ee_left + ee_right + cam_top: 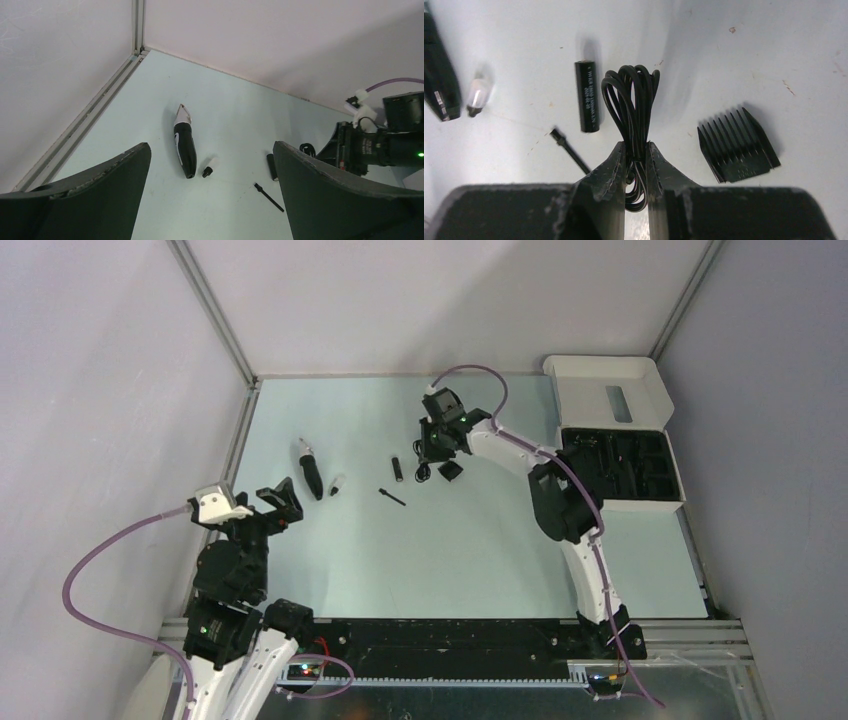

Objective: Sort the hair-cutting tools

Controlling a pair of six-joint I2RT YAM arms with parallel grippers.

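Observation:
My right gripper lifts the cable over the insert's lid-side corner (581, 439) next. That corner lies open to its right in the top view, and the gripper then lowers the cable there to release it.
The black trimmer body with a silver tip (312, 472) lies on the table at the left; it also shows in the left wrist view (184, 142). Beside it lie a small capped piece (337, 484), a thin stick (392, 497) and a short black cylinder (397, 469). A squarish comb attachment (736, 145) lies right of my right gripper (636, 150), which is shut on a coiled black cable (634, 100) just above the table. My left gripper (211, 145) is open and empty, near the table's left side, facing the trimmer.
A white box (672, 502) with a black moulded insert (625, 465) and raised lid (610, 390) stands at the back right. Grey walls close the table on three sides. The right arm's elbow (565, 502) hangs over the table next to the box.

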